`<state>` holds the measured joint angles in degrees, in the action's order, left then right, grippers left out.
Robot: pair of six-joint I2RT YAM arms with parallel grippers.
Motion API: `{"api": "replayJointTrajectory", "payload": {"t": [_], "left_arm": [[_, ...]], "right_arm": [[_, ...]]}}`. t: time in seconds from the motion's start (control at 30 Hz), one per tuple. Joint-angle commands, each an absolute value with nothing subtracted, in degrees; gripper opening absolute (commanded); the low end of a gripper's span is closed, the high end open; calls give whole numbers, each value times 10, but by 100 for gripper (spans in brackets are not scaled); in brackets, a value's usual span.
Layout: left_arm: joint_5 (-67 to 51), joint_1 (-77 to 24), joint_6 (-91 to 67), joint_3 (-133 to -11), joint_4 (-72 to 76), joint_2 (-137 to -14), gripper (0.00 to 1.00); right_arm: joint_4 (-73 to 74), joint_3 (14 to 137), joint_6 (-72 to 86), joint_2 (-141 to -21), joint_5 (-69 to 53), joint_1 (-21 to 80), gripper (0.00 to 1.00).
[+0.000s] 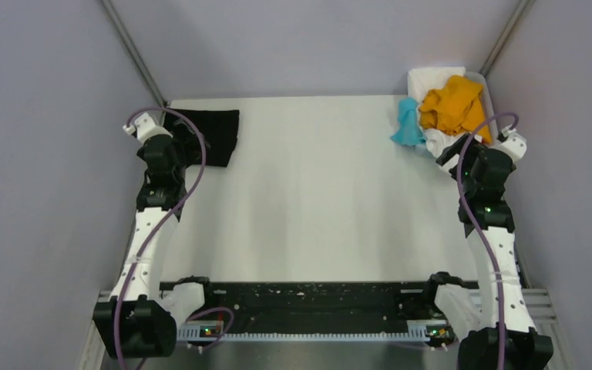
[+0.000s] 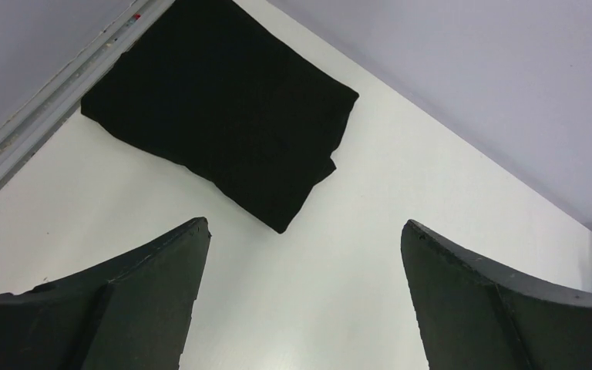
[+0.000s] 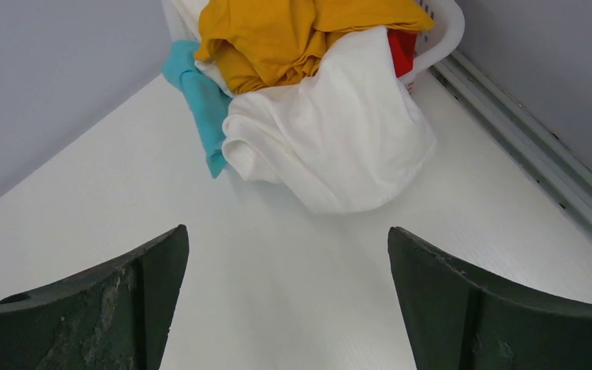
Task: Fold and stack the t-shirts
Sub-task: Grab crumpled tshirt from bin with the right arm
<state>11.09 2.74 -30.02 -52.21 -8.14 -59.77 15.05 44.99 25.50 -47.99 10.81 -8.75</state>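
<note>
I should next move my right gripper away from my base past the white shirt, then down onto the mustard-orange t-shirt in the basket (image 3: 447, 31).
A folded black t-shirt (image 1: 214, 135) (image 2: 223, 108) lies flat at the table's far left corner. My left gripper (image 2: 304, 227) hangs just short of it, open and empty. At the far right, a white basket (image 3: 447, 31) holds a heap of t-shirts: a mustard-orange one (image 1: 453, 104) (image 3: 277, 35) on top, a white one (image 3: 339, 131) spilling over the front, a teal one (image 1: 408, 123) (image 3: 200, 96) hanging off the left side, and a red one (image 3: 402, 48) peeking out behind. My right gripper (image 3: 287, 231) is open and empty, a short way in front of the white shirt.
The white table (image 1: 316, 200) is boxed in by grey walls with metal rails (image 3: 539, 146) along its edges. A black strip (image 1: 308, 304) runs along the near edge between the two arm bases.
</note>
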Motion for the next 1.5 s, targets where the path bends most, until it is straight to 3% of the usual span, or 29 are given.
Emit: {"api": "replayJointTrajectory", "payload": {"t": [0.0, 0.17, 0.53, 0.93, 1.0, 1.13, 1.2, 1.4, 1.47], "left_arm": [[124, 30, -288, -542, -86, -572, 99], [135, 30, -281, -565, -124, -584, 99], [78, 31, -283, -576, -159, -593, 99], [72, 32, -279, -556, -189, -546, 99], [56, 32, -269, -548, -181, -537, 99], [55, 32, -276, -516, -146, -518, 99], [53, 31, -284, -501, -131, -508, 99], [70, 31, -307, -488, -143, -497, 99], [67, 31, -301, -491, -157, -499, 99]], "right_arm": [[118, 491, 234, -510, 108, -88, 99], [65, 566, 211, -612, 61, -88, 99], [65, 828, 161, -928, 130, -112, 98], [137, 1073, 167, -1189, 91, -133, 81], [151, 1097, 163, -1212, 70, -134, 71], [182, 1130, 155, -1220, 20, -134, 31], [181, 1131, 147, -1200, 6, -134, 17], [191, 1149, 142, -1111, -119, -134, 1], [194, 1150, 160, -1080, -171, -130, 0]]}}
